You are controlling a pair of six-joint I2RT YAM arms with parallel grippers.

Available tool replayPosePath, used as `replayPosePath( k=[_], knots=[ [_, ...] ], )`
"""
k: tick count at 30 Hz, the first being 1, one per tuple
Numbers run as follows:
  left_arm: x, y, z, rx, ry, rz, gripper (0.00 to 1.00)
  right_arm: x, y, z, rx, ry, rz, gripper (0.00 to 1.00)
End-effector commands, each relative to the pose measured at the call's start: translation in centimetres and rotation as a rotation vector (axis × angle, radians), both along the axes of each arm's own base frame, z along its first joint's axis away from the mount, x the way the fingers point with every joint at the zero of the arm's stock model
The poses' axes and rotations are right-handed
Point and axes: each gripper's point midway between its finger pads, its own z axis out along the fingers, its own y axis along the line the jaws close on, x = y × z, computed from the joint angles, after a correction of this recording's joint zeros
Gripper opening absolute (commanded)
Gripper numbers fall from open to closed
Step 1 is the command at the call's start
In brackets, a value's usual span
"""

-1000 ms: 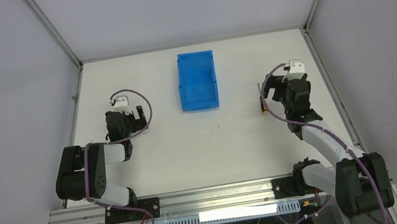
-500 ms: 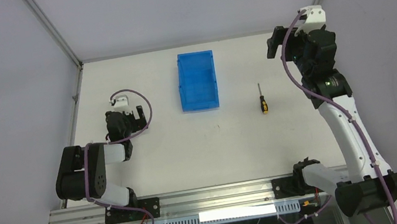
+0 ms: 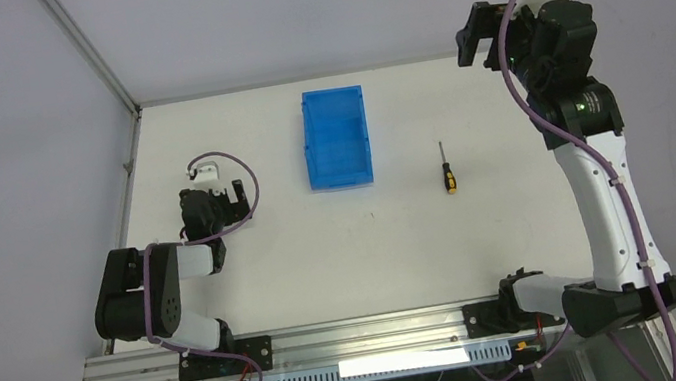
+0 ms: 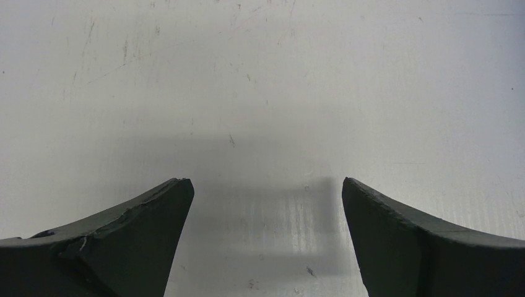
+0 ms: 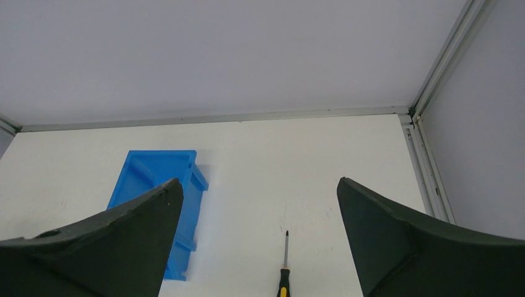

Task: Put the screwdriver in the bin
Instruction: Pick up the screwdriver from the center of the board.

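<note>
Next, my right gripper tilts its fingers downward and lowers them astride the screwdriver's handle [image 3: 449,178] [image 5: 284,284] far below to close, since bare table is on either side of the handle.
The screwdriver [image 3: 449,172], black and yellow handled with a thin dark shaft, lies flat on the white table to the right of the bin [image 3: 336,138]. The bin is bright blue, rectangular and looks empty. My right gripper [image 3: 480,30] is open and empty, raised high above the table's far right corner, well away from the screwdriver. In the right wrist view the screwdriver [image 5: 284,267] lies far below between my open fingers [image 5: 142,223], tip pointing away, with the bin [image 5: 148,176] to the left. My left gripper [image 4: 265,185] is open and empty, close over bare table at the left [image 3: 219,196].
Grey enclosure walls surround the table. Metal frame rails run along its left edge [image 3: 128,176], right edge [image 3: 561,142] and back edge [image 5: 247,116]. The arm bases sit on the aluminium rail [image 3: 365,333] at the near edge.
My right arm has lifted from low over the screwdriver to high up at the back right. The screwdriver stays on the table. The left arm has not moved.
</note>
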Motion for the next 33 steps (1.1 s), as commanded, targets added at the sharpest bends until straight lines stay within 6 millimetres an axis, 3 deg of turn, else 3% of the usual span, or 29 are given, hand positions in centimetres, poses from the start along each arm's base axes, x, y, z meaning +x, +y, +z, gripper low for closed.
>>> replayPosePath(
  k=[1, 6, 11, 17, 22, 26, 33],
  knots=[
    [0.9, 0.4, 1.6, -0.01, -0.054, 0.015, 1.0, -0.2, 0.3, 0.7, 0.005, 0.015, 0.016, 0.99],
    [0.9, 0.5, 1.7, -0.01, -0.055, 0.016, 1.0, 0.7, 0.5, -0.6, 0.003, 0.053, 0.023, 0.99],
    [0.9, 0.4, 1.7, -0.01, -0.054, 0.016, 1.0, 2.4, 0.8, -4.3, -0.006, 0.16, 0.028, 0.99],
    [0.9, 0.4, 1.7, -0.01, -0.055, 0.015, 1.0, 4.8, 1.3, -12.2, 0.013, 0.315, 0.02, 0.99],
    [0.9, 0.4, 1.7, -0.009, -0.055, 0.015, 1.0, 5.5, 1.4, -18.7, 0.037, 0.413, -0.01, 0.99],
    [0.9, 0.5, 1.7, -0.01, -0.055, 0.017, 1.0, 5.0, 1.0, -23.6, 0.022, 0.516, -0.034, 0.99],
    [0.9, 0.5, 1.7, -0.009, -0.055, 0.016, 1.0, 2.8, 0.6, -30.0, 0.009, 0.662, -0.054, 0.99]
  ],
)
